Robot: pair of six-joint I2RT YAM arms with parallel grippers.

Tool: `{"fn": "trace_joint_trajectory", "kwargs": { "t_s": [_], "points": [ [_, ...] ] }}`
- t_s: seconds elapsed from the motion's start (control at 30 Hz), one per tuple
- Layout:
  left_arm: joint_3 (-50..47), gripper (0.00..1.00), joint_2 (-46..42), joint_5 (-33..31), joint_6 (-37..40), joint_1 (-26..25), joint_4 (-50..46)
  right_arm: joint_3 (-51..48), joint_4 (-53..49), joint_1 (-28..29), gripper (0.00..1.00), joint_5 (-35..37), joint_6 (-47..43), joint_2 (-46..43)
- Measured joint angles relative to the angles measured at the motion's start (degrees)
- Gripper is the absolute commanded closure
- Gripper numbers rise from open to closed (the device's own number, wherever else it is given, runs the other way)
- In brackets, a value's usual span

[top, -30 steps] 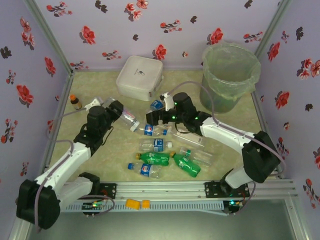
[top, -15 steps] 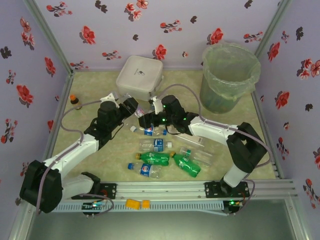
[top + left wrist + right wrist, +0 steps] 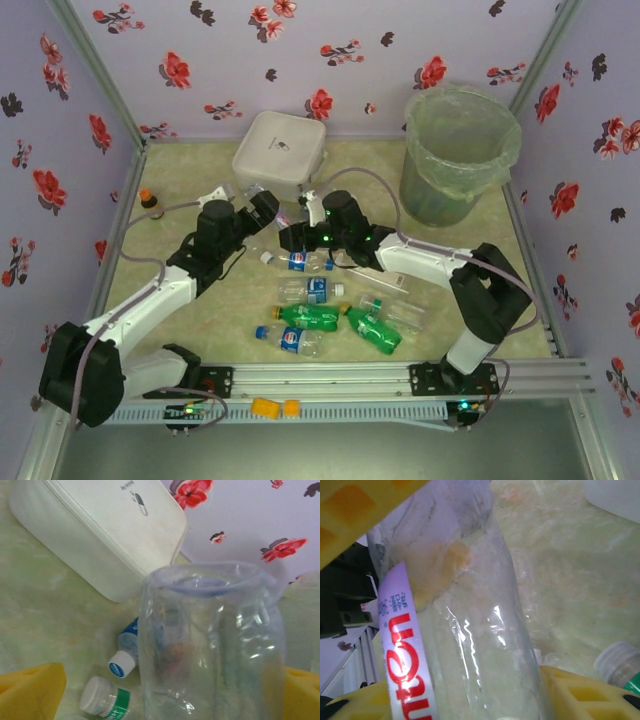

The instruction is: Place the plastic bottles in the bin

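The bin's rim is high above the table. So my right gripper should lift the clear plastic bottle up and outward over the bin's opening (image 3: 463, 132) and release it there.
A clear plastic bottle with a white, red-lettered label (image 3: 284, 219) hangs above the table between my two grippers, just in front of the white box. My right gripper (image 3: 294, 236) is shut on it: in the right wrist view its yellow fingers (image 3: 355, 507) press the bottle (image 3: 470, 630) from both sides. My left gripper (image 3: 264, 208) stands open around the bottle's other end (image 3: 210, 645), with a gap beside its left pad (image 3: 30, 690). Several more bottles, clear with blue labels (image 3: 312, 290) and green (image 3: 310, 316), lie on the table below. The bin (image 3: 460, 150) stands at the back right.
A white square lidded box (image 3: 280, 150) sits at the back, close behind both grippers. A tiny brown bottle with an orange cap (image 3: 150, 203) stands at the far left. Under the left gripper lie a blue-labelled bottle (image 3: 125, 655) and a green-labelled one (image 3: 105, 697).
Both arms came together in front of the white box. The left gripper has opened off the clear bottle, and the right gripper has closed on it.
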Motion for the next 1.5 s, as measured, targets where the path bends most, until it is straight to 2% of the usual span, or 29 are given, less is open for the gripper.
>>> {"fn": "trace_joint_trajectory", "kwargs": {
  "t_s": [0.2,0.43,0.63,0.8,1.1,1.4,1.5],
  "points": [
    [0.1,0.0,-4.0,-3.8,3.3,0.2,-3.8,-3.4,-5.7,-2.7,0.53,2.5,-1.9,-5.7],
    [0.1,0.0,-3.4,-5.5,6.3,0.9,-6.8,-2.4,-16.5,-8.5,0.54,10.6,-6.2,-16.7],
    [0.1,0.0,2.7,-3.5,6.7,0.2,-6.0,7.3,-27.8,-12.4,0.55,20.0,-11.0,-23.2],
    [0.6,0.0,7.4,-1.1,6.7,-2.3,-4.6,17.7,-33.6,-19.3,0.55,26.8,-13.7,-25.1],
    [0.8,0.0,9.2,-1.1,7.2,-4.9,1.8,27.0,-37.2,-31.8,0.55,35.3,-15.4,-21.6],
    [0.7,0.0,9.1,-1.1,8.8,-4.9,0.0,31.8,-40.6,-39.8,0.55,34.2,-14.4,-8.4],
    [0.7,0.0,7.9,-1.0,9.0,-4.9,-1.8,31.9,-41.7,-41.0,0.52,33.1,-13.4,-5.1]
  ]
}}
